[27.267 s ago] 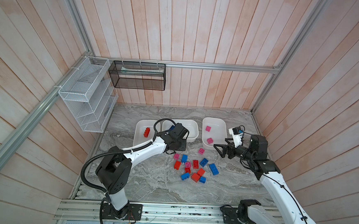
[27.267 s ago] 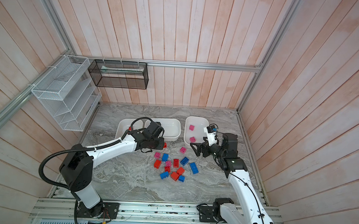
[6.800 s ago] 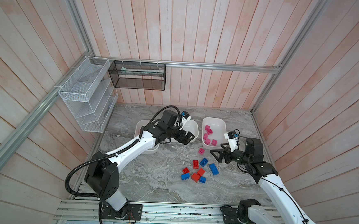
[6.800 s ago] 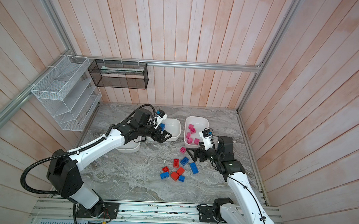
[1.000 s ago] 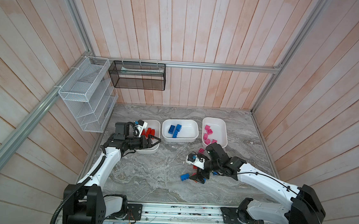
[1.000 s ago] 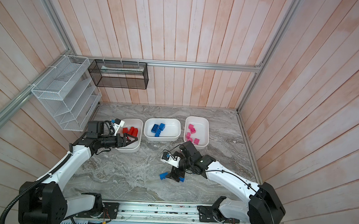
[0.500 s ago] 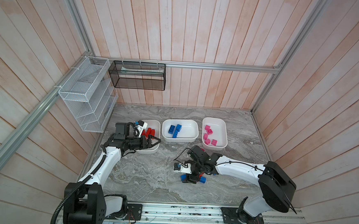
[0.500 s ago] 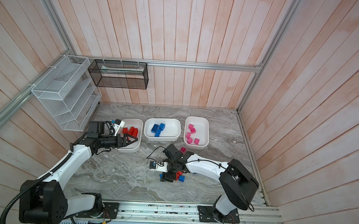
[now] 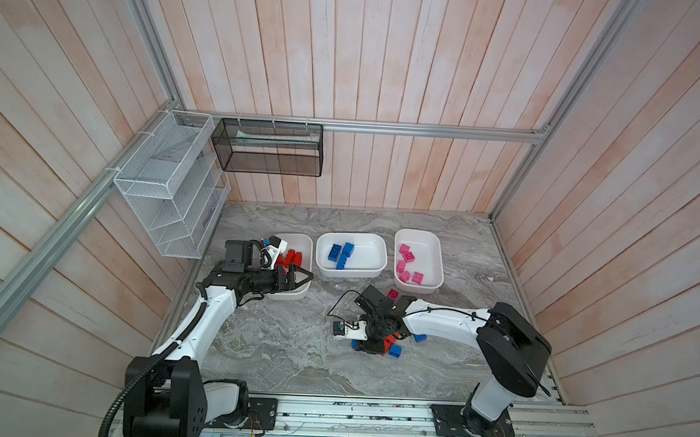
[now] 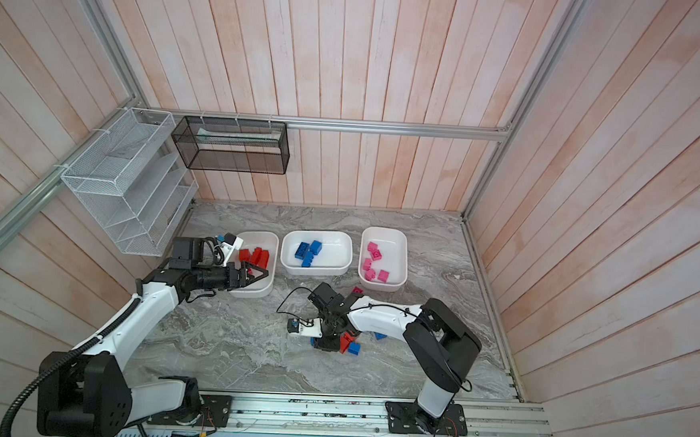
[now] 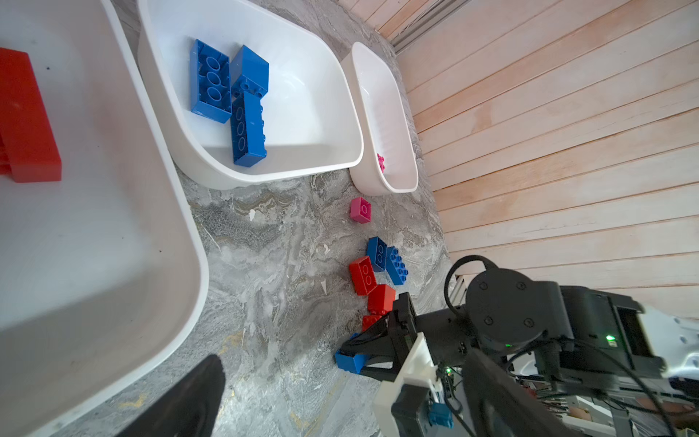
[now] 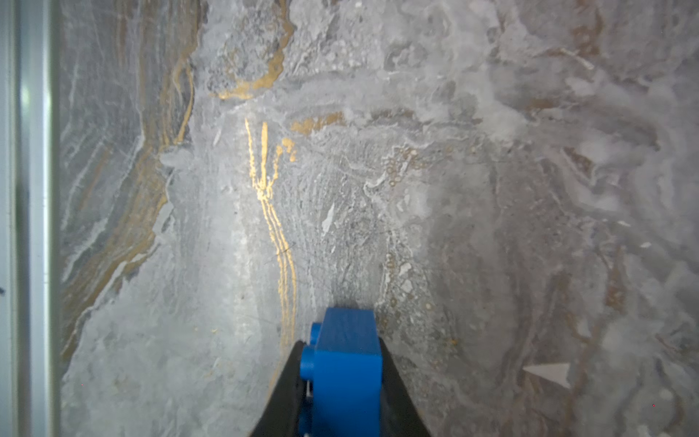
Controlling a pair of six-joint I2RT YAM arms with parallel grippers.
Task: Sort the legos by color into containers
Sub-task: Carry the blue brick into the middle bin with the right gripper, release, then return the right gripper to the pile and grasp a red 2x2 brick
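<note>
The small blue lego should next go up and outward in my right gripper, over the middle container's empty end [image 9: 367, 255], and be released there, because that container holds blue legos.
Three white containers stand in a row. The left one [image 9: 293, 296] holds red legos [image 9: 291, 258], the middle one [image 9: 351, 273] blue legos [image 9: 341, 253], the right one [image 9: 417, 288] pink legos [image 9: 408, 262]. My right gripper [image 12: 342, 352] is down at the table, shut on a small blue lego [image 12: 346, 363], which also shows in the left wrist view [image 11: 350, 361]. Beside it lie loose red legos [image 11: 363, 274], blue legos [image 11: 386, 259] and one pink lego [image 11: 360, 210]. My left gripper [image 9: 305, 277] hangs open and empty over the left container's near end.
A white wire-mesh rack [image 9: 167, 183] hangs on the left wall and a black mesh basket [image 9: 269, 148] on the back wall. Wooden walls close in three sides. A metal rail [image 9: 369, 412] runs along the front edge of the marble table [image 9: 282, 348].
My right gripper swung left along the loose pile and its jaws closed on the blue lego. The left arm has moved left and a little toward the front, and its jaws have opened.
</note>
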